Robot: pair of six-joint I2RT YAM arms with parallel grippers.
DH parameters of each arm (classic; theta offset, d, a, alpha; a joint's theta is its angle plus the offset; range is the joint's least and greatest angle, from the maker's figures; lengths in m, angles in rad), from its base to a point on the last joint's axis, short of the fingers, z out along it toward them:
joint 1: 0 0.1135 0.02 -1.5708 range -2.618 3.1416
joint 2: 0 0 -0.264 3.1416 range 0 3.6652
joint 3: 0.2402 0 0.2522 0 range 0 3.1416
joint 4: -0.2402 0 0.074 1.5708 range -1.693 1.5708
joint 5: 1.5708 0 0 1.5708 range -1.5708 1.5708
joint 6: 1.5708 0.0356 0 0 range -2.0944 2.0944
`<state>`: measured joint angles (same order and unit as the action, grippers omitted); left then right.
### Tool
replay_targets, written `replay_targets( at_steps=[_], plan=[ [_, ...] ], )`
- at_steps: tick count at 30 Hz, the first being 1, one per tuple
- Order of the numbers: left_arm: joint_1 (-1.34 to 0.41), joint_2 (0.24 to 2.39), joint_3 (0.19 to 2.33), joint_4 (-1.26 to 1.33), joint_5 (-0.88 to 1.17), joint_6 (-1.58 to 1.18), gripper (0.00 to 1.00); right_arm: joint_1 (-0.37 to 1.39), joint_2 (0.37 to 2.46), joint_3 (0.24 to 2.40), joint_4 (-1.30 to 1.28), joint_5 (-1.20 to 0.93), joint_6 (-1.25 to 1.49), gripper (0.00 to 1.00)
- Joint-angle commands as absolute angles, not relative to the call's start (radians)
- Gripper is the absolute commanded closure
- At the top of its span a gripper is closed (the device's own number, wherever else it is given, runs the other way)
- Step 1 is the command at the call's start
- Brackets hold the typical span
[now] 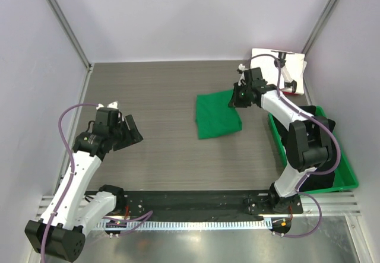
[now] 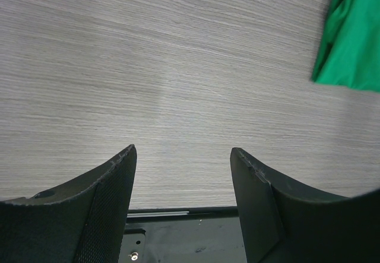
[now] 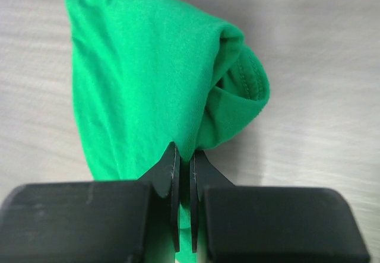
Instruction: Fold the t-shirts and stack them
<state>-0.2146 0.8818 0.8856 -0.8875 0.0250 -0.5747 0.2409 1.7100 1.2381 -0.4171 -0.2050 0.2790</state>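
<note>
My right gripper needs to lift the green t-shirt [image 1: 217, 115] next, carry it outward over the white t-shirt with black print [image 1: 291, 70] and let it go there, because it is already folded.
A bright green t-shirt [image 1: 217, 115] lies folded on the grey table, right of centre. My right gripper [image 1: 236, 98] is at its far right corner, shut on a pinch of the green t-shirt [image 3: 148, 91], whose cloth rises into the closed jaws [image 3: 184, 156]. My left gripper [image 1: 123, 127] hovers over bare table at the left, open and holding nothing; in the left wrist view its fingers [image 2: 116, 180] stand wide apart, and the green t-shirt [image 2: 353, 37] shows at the top right. A white t-shirt with black print [image 1: 291, 70] lies at the far right corner. Dark cloth [image 1: 323, 120] lies in the bin.
A rigid green plastic bin [image 1: 350, 177] stands along the right side, partly behind the right arm. White walls close in the table on the left, back and right. A black mounting rail [image 1: 196, 200] runs along the near edge.
</note>
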Motion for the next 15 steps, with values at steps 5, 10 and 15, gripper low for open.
replay_targets(
  at_steps=[5,10,15],
  plan=[
    [-0.210,0.876,0.881,-0.854,0.008,-0.583,0.35,0.184,1.672,1.443,-0.453,-0.051,0.030,0.99],
    [-0.209,0.897,0.881,-0.856,0.009,-0.583,0.35,0.157,1.738,1.632,-0.491,-0.005,-0.044,0.99],
    [-0.209,0.916,0.879,-0.857,0.011,-0.584,0.35,0.115,1.818,1.793,-0.512,-0.026,-0.067,0.99]
  ],
)
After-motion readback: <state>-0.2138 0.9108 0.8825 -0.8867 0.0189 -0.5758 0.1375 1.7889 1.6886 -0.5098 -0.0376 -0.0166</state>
